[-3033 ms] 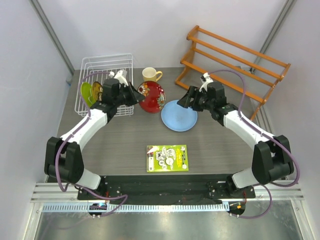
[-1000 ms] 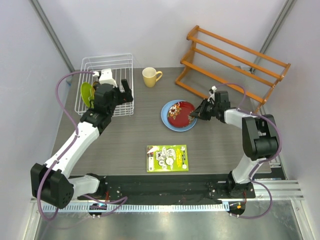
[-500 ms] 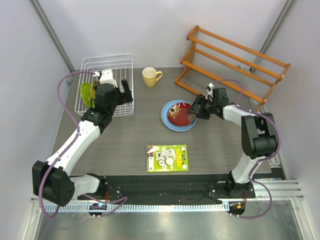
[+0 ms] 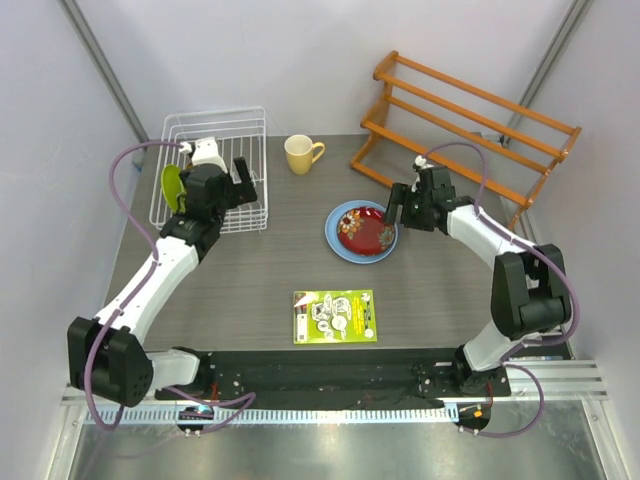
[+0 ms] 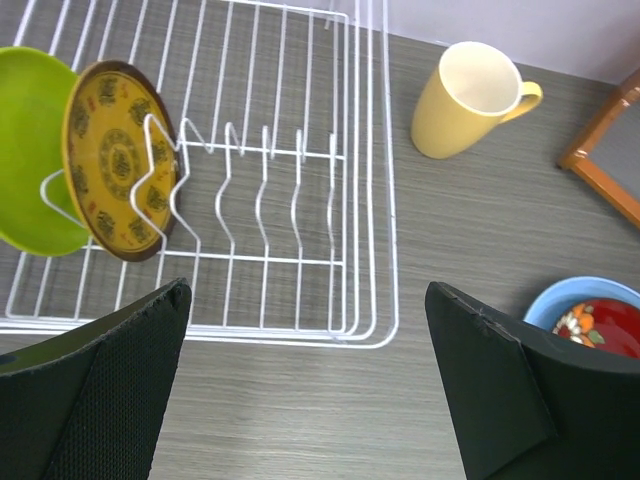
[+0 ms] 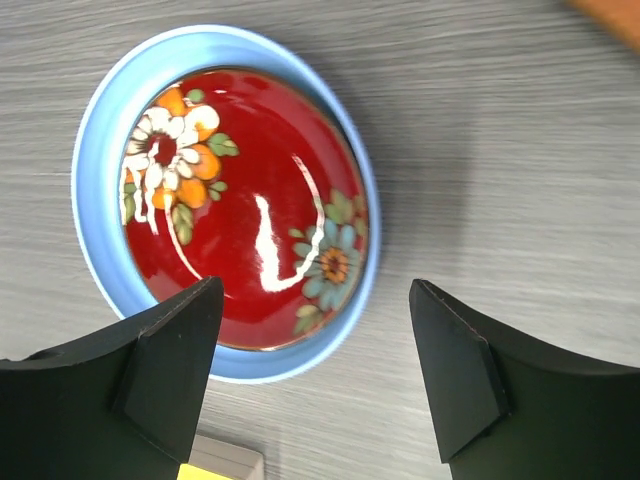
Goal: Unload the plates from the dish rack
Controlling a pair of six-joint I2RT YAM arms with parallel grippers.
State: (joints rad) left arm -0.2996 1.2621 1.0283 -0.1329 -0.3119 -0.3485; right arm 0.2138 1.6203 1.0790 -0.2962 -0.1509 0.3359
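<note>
My left gripper should go down to the left in the top view, onto the upper rim of the yellow patterned plate, because the empty slots beside the plate leave room for my fingers.
The white wire dish rack (image 4: 210, 125) (image 5: 345, 335) stands at the back left. A lime green plate (image 4: 172, 187) (image 5: 25, 160) and a yellow patterned plate (image 5: 110, 160) stand upright between its tines at the left end. My left gripper (image 4: 245, 185) (image 5: 307, 287) hovers open over the rack's near right corner, holding nothing. At mid table the dark red flowered plate (image 4: 362, 230) (image 6: 240, 210) lies flat inside the light blue plate (image 4: 331, 228) (image 6: 95, 200). My right gripper (image 4: 392, 212) (image 6: 315, 287) is open just above the stack's right edge, touching neither plate.
A yellow mug (image 4: 300, 153) (image 5: 470, 100) stands right of the rack. An orange wooden slatted rack (image 4: 470, 120) fills the back right. A green leaflet (image 4: 334, 316) lies near the front edge, its corner (image 6: 225, 465) close to the plates.
My right gripper has opened and let go of the dark red plate, which now rests on the light blue one, then risen slightly. The left gripper has opened and is over the rack's right side.
</note>
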